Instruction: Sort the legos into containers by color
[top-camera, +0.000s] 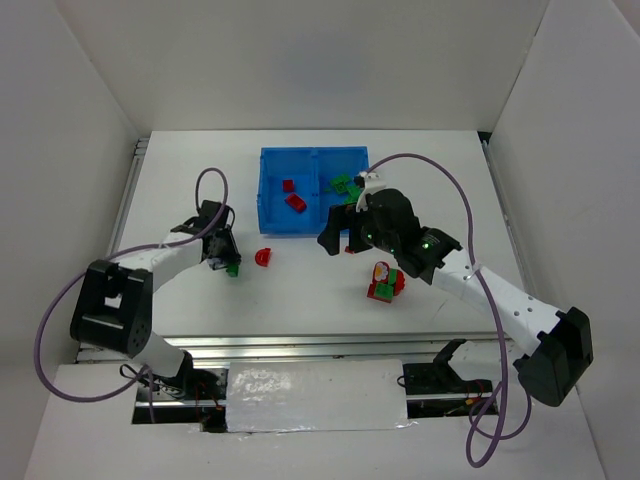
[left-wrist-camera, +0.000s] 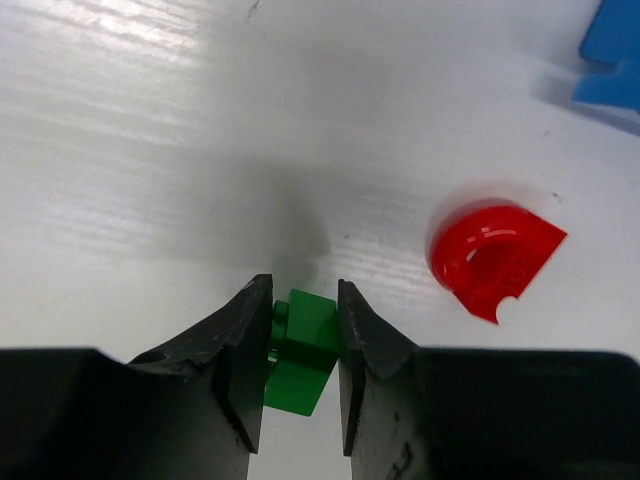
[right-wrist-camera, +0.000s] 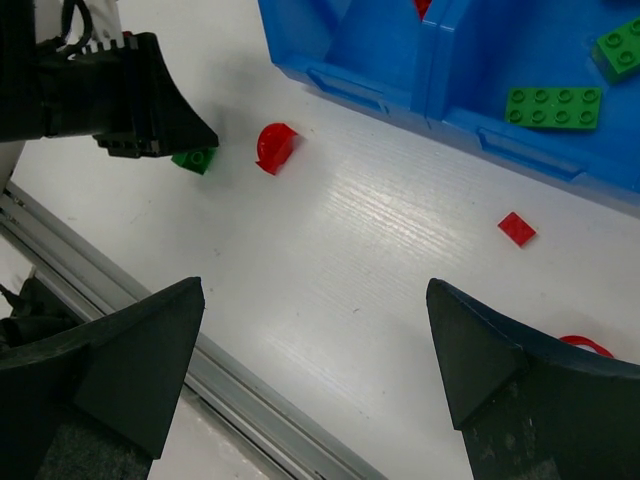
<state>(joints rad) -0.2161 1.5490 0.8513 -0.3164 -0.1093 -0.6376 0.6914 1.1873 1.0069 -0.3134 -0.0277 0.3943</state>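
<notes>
The right gripper shifts to the right in its wrist view next, turns and moves down to the small red piece (top-camera: 349, 249) (right-wrist-camera: 517, 229) outside the tray, which lies below it.
My left gripper (left-wrist-camera: 300, 375) is shut on a small green lego (left-wrist-camera: 300, 350), low over the white table at the left (top-camera: 232, 268). A red curved lego (left-wrist-camera: 495, 255) lies just to its right (top-camera: 264, 257). The blue tray (top-camera: 270, 215) holds red legos (top-camera: 295, 200) in its left container and green legos (top-camera: 343, 183) in its right one. My right gripper (top-camera: 340, 243) hangs open and empty at the tray's near edge (right-wrist-camera: 315, 290). A joined red and green cluster (top-camera: 383, 283) sits right of centre.
A small flat red piece (right-wrist-camera: 516, 228) lies on the table just in front of the tray wall (right-wrist-camera: 380, 60). A metal rail (right-wrist-camera: 250, 400) runs along the table's near edge. White walls close in the left, right and back.
</notes>
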